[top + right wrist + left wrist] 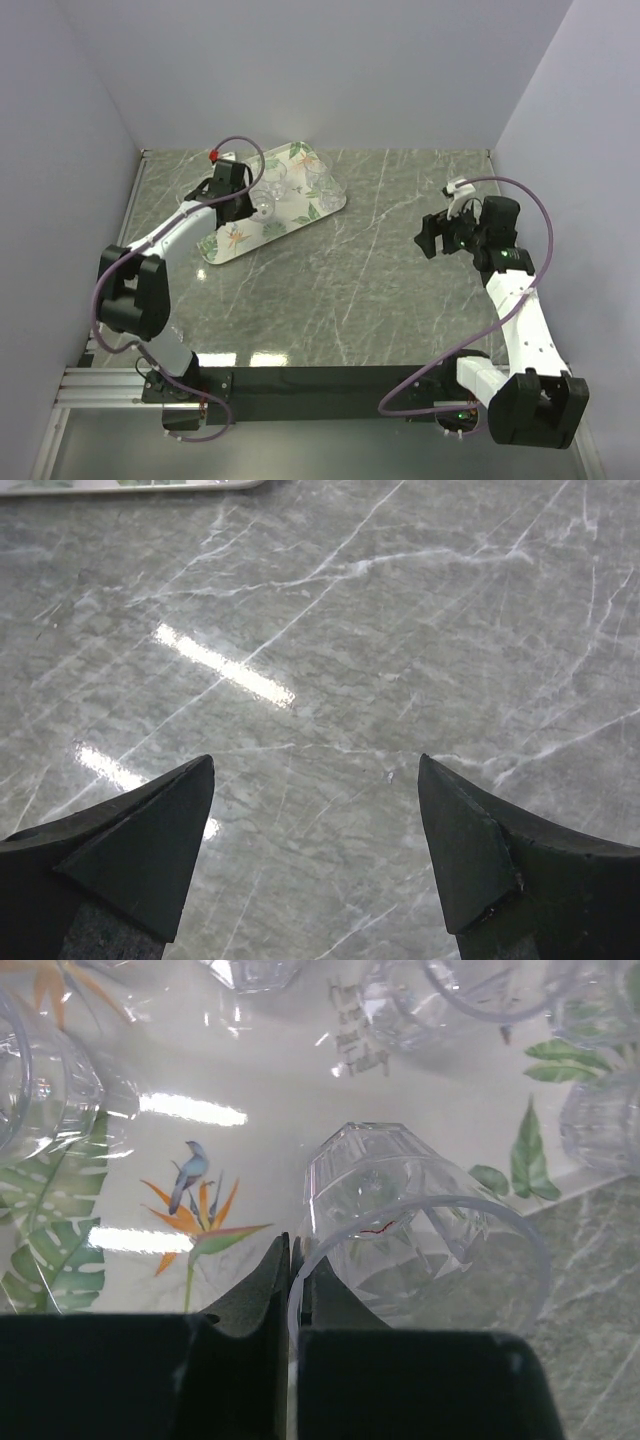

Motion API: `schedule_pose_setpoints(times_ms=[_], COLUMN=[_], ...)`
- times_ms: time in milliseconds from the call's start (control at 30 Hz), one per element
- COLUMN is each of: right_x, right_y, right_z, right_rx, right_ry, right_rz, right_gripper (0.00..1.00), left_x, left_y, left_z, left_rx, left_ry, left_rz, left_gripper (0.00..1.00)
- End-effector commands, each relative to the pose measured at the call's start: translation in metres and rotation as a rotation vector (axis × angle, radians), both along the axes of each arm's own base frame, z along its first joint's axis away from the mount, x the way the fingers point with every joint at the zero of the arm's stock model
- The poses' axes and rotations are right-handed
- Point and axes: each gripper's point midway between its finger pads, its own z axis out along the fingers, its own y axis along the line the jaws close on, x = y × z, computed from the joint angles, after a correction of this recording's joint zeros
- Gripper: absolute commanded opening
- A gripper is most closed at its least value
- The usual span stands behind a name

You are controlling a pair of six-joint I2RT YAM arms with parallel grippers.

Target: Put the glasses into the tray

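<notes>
My left gripper holds the faceted glass and will lower slightly toward the bird print, then release it onto the tray, in the empty space among standing glasses.
The leaf-printed tray lies at the back left of the table, with several clear glasses standing on it. My left gripper hovers over the tray's middle. In the left wrist view it is shut on the rim of one faceted glass, which hangs tilted just above the tray. Other glasses stand around it. My right gripper is open and empty over bare table at the right.
The grey marble table is walled in white on three sides. The tray's edge shows at the top left of the right wrist view. A black rail runs along the near edge by the arm bases.
</notes>
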Motion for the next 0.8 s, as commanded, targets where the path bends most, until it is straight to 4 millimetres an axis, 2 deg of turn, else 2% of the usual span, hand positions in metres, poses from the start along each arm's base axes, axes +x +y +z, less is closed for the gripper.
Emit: schedule_pose_setpoints(times_ms=[0,200,400,600,633,767], right_x=[-0.001,-0.004,-0.004,-0.006,-0.006,-0.007], right_y=[0.001,0.003,0.0,-0.002,-0.002,-0.004], right_z=[0.012,0.014,0.015,0.018,0.018,0.022], right_rx=[0.026,0.048,0.057,0.067,0.069,0.074], right_ry=[-0.055,-0.058,-0.058,-0.064,-0.064,-0.072], right_rz=[0.01,0.02,0.013,0.008,0.01,0.003], right_gripper=[0.89,0.88,0.88,0.88,0.88,0.88], left_x=[0.023,0.035,0.04,0.043,0.044,0.045], left_y=[0.004,0.02,0.025,0.025,0.024,0.026], left_z=[0.01,-0.006,-0.013,-0.015,-0.015,-0.005], left_rx=[-0.049,-0.054,-0.041,-0.047,-0.046,-0.043], left_ry=[-0.031,0.006,0.035,0.051,0.051,0.038], left_rz=[0.029,0.065,0.074,0.069,0.068,0.07], left_gripper=[0.0,0.0,0.08,0.26,0.32,0.45])
